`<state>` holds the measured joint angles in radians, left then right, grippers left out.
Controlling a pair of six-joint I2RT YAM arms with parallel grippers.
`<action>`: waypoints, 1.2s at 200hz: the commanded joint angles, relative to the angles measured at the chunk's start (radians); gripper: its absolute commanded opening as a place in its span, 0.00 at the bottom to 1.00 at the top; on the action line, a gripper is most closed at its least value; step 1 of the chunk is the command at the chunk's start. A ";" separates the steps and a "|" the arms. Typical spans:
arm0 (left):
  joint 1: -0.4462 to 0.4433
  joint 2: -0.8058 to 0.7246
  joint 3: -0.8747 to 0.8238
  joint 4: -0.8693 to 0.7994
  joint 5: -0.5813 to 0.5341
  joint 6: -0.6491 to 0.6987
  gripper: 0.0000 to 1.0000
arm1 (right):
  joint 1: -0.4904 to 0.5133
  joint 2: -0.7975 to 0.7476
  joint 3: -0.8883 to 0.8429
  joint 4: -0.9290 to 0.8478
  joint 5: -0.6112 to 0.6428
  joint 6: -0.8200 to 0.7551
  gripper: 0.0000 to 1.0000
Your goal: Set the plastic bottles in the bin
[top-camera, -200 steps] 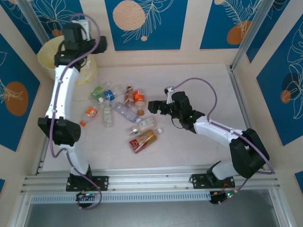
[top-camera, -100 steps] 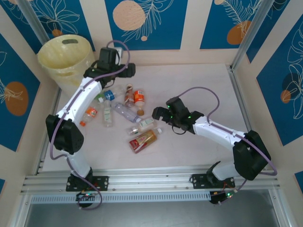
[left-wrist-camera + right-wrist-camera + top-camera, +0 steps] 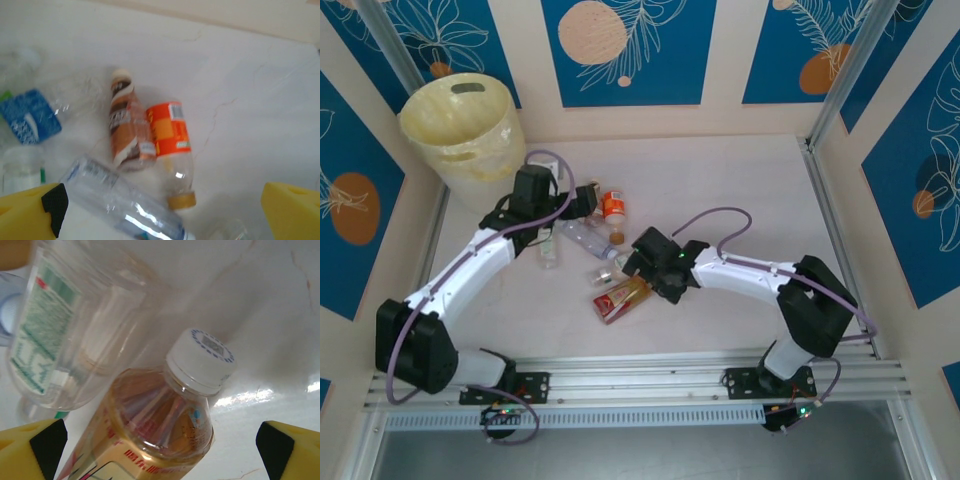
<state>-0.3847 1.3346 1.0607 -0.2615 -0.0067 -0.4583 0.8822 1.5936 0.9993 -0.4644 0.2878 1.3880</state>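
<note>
My open right gripper moves down onto that end next and closes, since the golden bottle's shoulder (image 3: 641,285) (image 3: 167,412) below its white cap already lies between the spread fingers.
Several plastic bottles lie in a loose cluster mid-table. The left wrist view shows an orange-label bottle (image 3: 170,134), a brown-label bottle (image 3: 127,131), a blue-label bottle (image 3: 31,120) and a clear bottle (image 3: 117,197). My left gripper (image 3: 576,205) (image 3: 160,222) hangs open just above them, holding nothing. My right gripper (image 3: 640,268) (image 3: 162,452) is open and low over a golden bottle with a white cap (image 3: 160,430) (image 3: 621,297), which lies between its fingers (image 3: 292,450) untouched. A clear green-label bottle (image 3: 60,335) lies beside it. The pale yellow bin (image 3: 460,125) stands far left.
Walls with blue panels close in the table at the back and on both sides. A metal rail (image 3: 640,385) runs along the near edge by the arm bases. Bare tabletop (image 3: 750,190) stretches right of the bottles.
My left arm swung from over the bin down and right to the bottle cluster. My right arm moved left and lowered over the golden bottle. Both grippers stayed open.
</note>
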 commanded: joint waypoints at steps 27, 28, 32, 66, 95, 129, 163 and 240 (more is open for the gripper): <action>-0.008 -0.113 -0.164 0.030 0.005 -0.055 1.00 | 0.013 0.065 0.017 0.019 -0.061 0.112 0.99; -0.008 -0.114 -0.166 0.031 0.005 -0.056 1.00 | 0.013 0.068 0.018 0.020 -0.063 0.111 0.99; -0.008 -0.116 -0.172 0.031 0.006 -0.058 1.00 | 0.013 0.076 0.021 0.022 -0.070 0.111 1.00; -0.008 -0.123 -0.197 0.035 0.013 -0.062 1.00 | 0.010 0.122 0.028 0.042 -0.073 0.133 0.96; -0.008 -0.116 -0.196 0.037 0.021 -0.053 1.00 | 0.009 0.154 0.025 0.090 -0.032 0.170 0.84; -0.007 -0.098 -0.194 0.054 0.069 -0.034 1.00 | -0.006 0.150 -0.030 0.184 0.007 0.198 0.66; -0.006 -0.077 -0.201 0.114 0.191 -0.003 1.00 | -0.017 0.086 -0.098 0.244 0.052 0.180 0.54; -0.008 -0.092 -0.266 0.379 0.707 0.070 1.00 | -0.114 -0.218 -0.155 0.218 0.185 -0.183 0.52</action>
<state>-0.3851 1.2644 0.8467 -0.0631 0.4423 -0.4122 0.8173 1.4906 0.8494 -0.2523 0.3878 1.3926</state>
